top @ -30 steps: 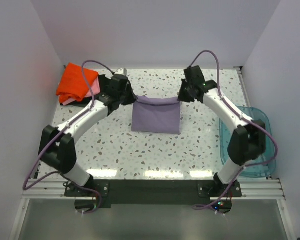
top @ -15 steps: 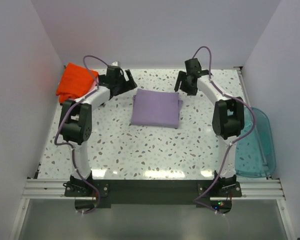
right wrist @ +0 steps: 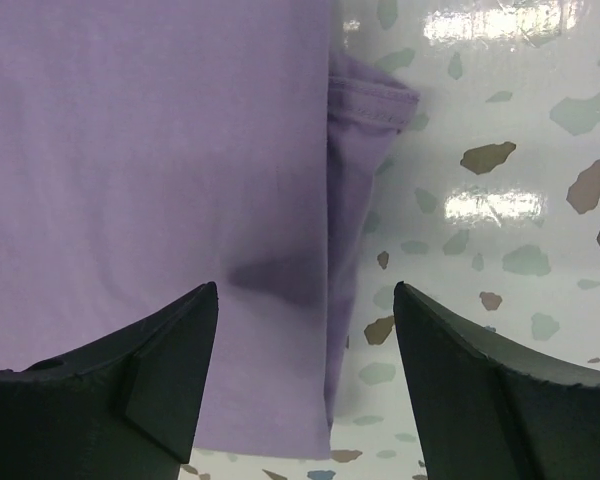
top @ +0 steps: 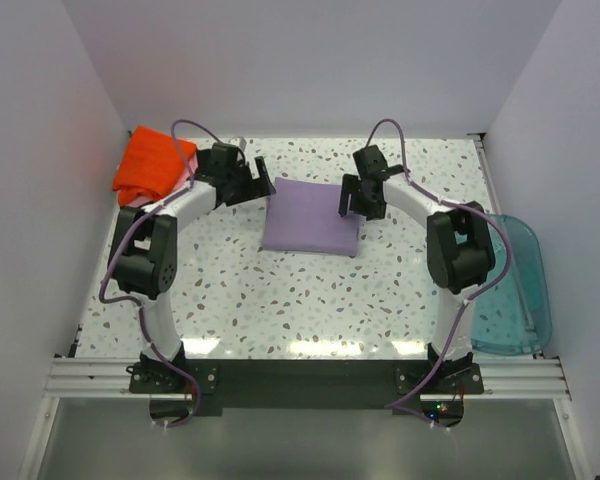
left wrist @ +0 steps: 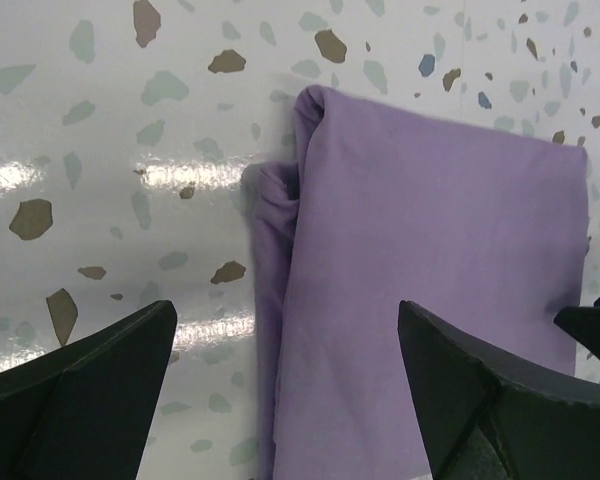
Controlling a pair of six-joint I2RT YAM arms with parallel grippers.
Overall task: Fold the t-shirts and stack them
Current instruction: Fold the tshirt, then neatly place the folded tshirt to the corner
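One finger of the robot's left gripper hangs over bare tabletop, so the gripper will go down and shift to the right in the top view to close on the lavender t-shirt's folded edge (top: 273, 205) (left wrist: 302, 275).
A lavender t-shirt (top: 312, 216) lies folded into a square at the middle back of the table. My left gripper (top: 263, 182) hovers open over its left edge, and in the left wrist view that gripper (left wrist: 286, 330) straddles the folded edge of the lavender t-shirt (left wrist: 430, 220) without holding it. My right gripper (top: 352, 203) stands open above the right edge; in the right wrist view this gripper (right wrist: 305, 300) has the lavender t-shirt (right wrist: 150, 150) and its tucked sleeve below it. An orange t-shirt (top: 150, 165) lies on a pink one (top: 189, 178) at the back left.
A translucent teal bin (top: 510, 290) stands on the table at its right edge. The enclosure's white walls stand close along the left, the back and the right. The speckled tabletop (top: 310, 300) shows bare in front of the lavender shirt.
Both grippers have opened and let go of the lavender shirt's far edge. The shirt has settled flat as a square, and both grippers now hover over its side edges.
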